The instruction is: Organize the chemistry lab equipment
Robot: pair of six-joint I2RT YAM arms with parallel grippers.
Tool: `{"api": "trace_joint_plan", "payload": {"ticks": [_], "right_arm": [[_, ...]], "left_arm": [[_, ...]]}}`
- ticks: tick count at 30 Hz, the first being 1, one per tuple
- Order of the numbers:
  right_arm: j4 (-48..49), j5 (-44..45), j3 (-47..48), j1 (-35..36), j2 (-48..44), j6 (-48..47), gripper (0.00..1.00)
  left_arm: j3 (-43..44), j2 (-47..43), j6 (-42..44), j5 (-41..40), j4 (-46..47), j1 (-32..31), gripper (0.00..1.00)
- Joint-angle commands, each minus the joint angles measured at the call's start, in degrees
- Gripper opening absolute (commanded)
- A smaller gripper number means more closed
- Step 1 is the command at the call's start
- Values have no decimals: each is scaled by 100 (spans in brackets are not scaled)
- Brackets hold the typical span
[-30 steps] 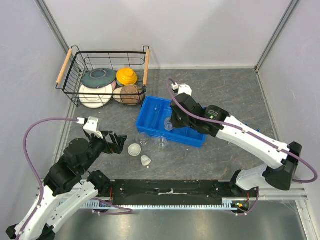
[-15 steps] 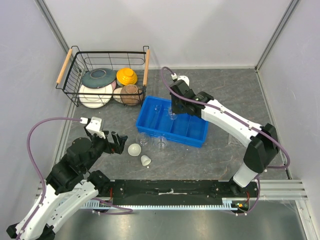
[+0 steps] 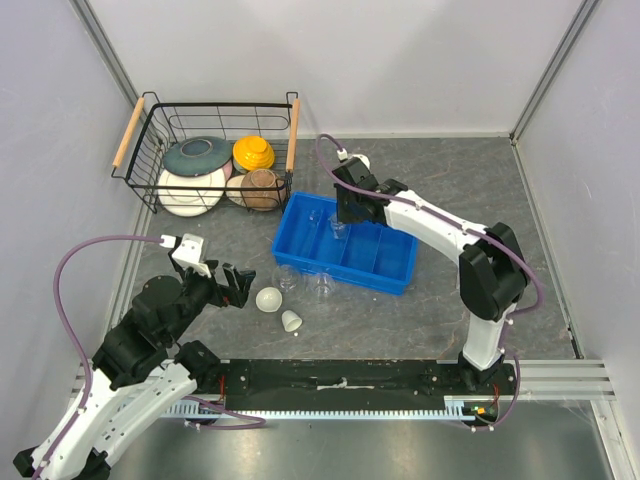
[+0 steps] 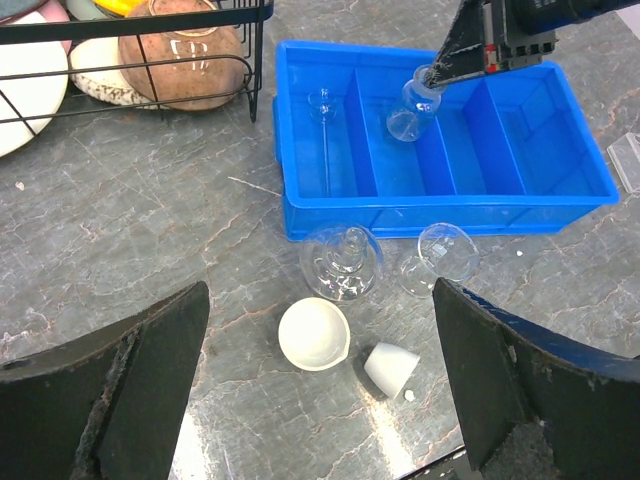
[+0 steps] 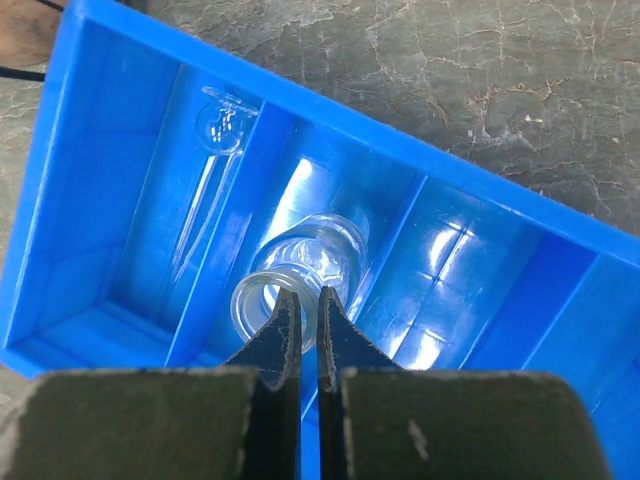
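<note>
The flask (image 5: pixel 300 270) in my right gripper needs to move outward next. I need to let go of the flask's rim where the tray's section beside the long-stemmed glass piece has free bottom by its far side (image 5: pixel 332 196).
My right gripper (image 5: pixel 301 297) is shut on the rim of a small clear glass flask (image 5: pixel 300 270), holding it over the blue divided tray (image 5: pixel 100 150); the flask also shows in the left wrist view (image 4: pixel 412 103) and from above (image 3: pixel 338 228). A long-stemmed clear glass piece (image 5: pixel 215 150) lies in the tray's left compartment. On the table in front of the tray stand two clear glass pieces (image 4: pixel 341 262) (image 4: pixel 445 252), a white dish (image 4: pixel 314 333) and a small white cup on its side (image 4: pixel 391 368). My left gripper (image 4: pixel 320 400) is open above the white dish.
A black wire basket (image 3: pixel 155 112) with wooden handles holds coloured ceramic bowls and plates at the back left. A small clear piece (image 4: pixel 627 160) lies right of the tray. Grey walls enclose the table on three sides.
My right arm has carried the flask down towards the tray's left-middle compartment. The left gripper has hardly moved.
</note>
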Motion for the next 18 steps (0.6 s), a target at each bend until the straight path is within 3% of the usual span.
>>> {"api": "trace_joint_plan", "payload": {"ticks": [1, 17, 18], "right_arm": [[372, -39, 385, -141, 228, -40, 0], [1321, -145, 86, -299, 553, 39, 0], [1330, -118, 77, -299, 553, 39, 5]], "left_arm": [[-38, -26, 204, 88, 238, -10, 100], [-47, 17, 178, 123, 237, -10, 100], [-56, 18, 169, 149, 238, -10, 100]]}}
